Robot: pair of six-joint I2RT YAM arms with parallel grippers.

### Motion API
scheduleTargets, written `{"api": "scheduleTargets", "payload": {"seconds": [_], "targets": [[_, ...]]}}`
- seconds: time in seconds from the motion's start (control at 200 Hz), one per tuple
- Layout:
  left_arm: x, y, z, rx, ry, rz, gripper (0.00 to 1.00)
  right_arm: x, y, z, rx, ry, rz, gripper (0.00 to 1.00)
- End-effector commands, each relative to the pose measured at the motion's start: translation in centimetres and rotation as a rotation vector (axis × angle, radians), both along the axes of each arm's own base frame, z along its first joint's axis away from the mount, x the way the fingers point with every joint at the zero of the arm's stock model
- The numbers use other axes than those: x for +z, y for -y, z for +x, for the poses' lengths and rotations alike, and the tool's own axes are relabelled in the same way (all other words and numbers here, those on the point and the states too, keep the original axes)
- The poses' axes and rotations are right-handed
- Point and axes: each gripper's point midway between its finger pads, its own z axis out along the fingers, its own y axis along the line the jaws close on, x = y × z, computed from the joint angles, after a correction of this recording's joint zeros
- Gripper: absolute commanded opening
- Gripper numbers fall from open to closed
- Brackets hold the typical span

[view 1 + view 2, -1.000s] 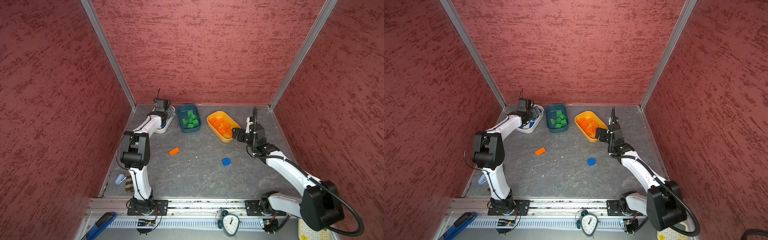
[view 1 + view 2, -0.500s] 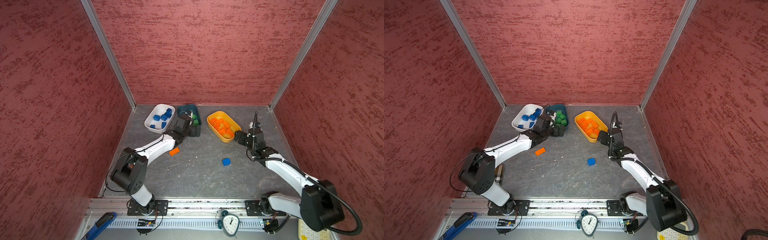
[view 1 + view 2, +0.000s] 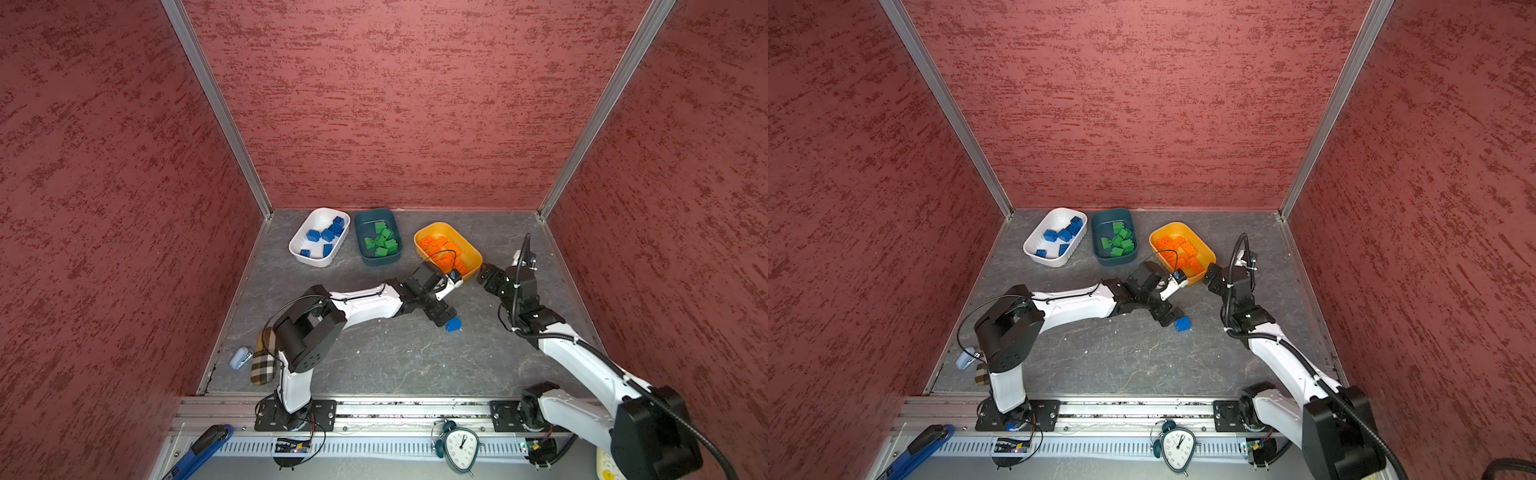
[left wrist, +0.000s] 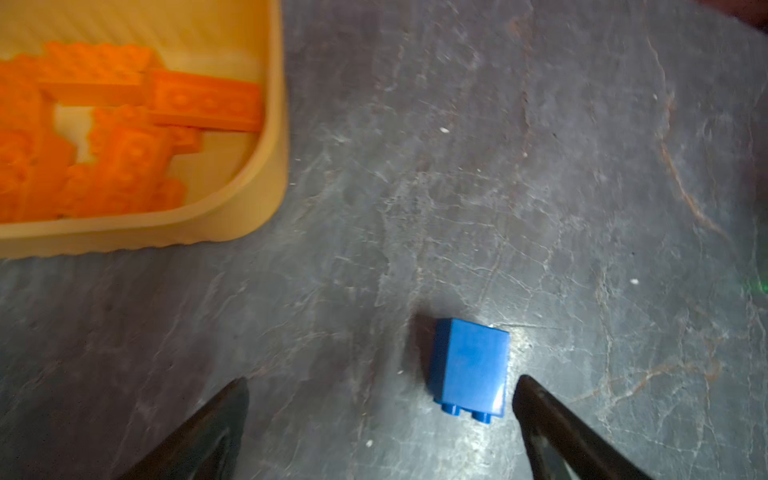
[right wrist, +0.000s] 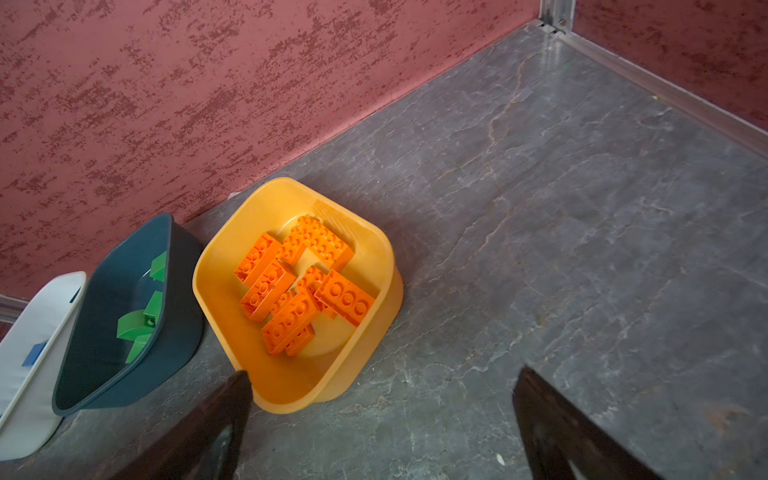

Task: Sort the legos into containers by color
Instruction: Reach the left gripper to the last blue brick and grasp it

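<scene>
My left gripper shifts next toward the side of the fingertip nearer the blue lego (image 4: 472, 366), which lies below the gripper, and lowers its fingertips around the lego.
Three containers stand along the back wall in both top views. The white tub (image 3: 300, 254) (image 3: 1034, 254) holds blue legos (image 3: 327, 235). Green legos (image 3: 381, 242) fill the teal tub (image 3: 360, 257) (image 5: 174, 332), and orange legos (image 3: 442, 249) (image 5: 299, 291) the yellow tub (image 3: 471, 252) (image 4: 266, 199) (image 5: 370, 332). One blue lego (image 3: 453, 324) (image 3: 1182, 323) (image 4: 469, 368) lies on its side on the floor. My left gripper (image 3: 441, 319) (image 4: 381, 382) hangs open over it, the brick close to one fingertip (image 4: 530, 388). My right gripper (image 3: 485, 275) (image 5: 380, 374) is open and empty beside the yellow tub.
Red walls close in the grey floor on three sides. A plaid pouch (image 3: 262, 361) and a small pale-blue object (image 3: 240, 358) lie at the front left. On the front rail are an alarm clock (image 3: 459, 444) and a blue-handled tool (image 3: 199, 451).
My left arm has swung from the white tub at the back left, across the floor, to the loose blue lego, and now covers the orange lego on the floor. The right gripper drew back slightly.
</scene>
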Motion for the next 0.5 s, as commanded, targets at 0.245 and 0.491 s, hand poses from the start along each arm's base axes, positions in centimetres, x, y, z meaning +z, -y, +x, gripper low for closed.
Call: {"api": "scheduleTargets", "payload": {"seconds": [0.245,0.491], "targets": [[-4.1,1.4,-1.3,-0.127,-0.021,0.146,0.90,1.2,2.0,-0.8,-0.096,0.057,-0.015,0.99],[-6.3,2.0,-2.8,-0.174,-0.053,0.196,0.75,1.1,1.8,-0.5,-0.087,0.050,-0.018,0.99]]}}
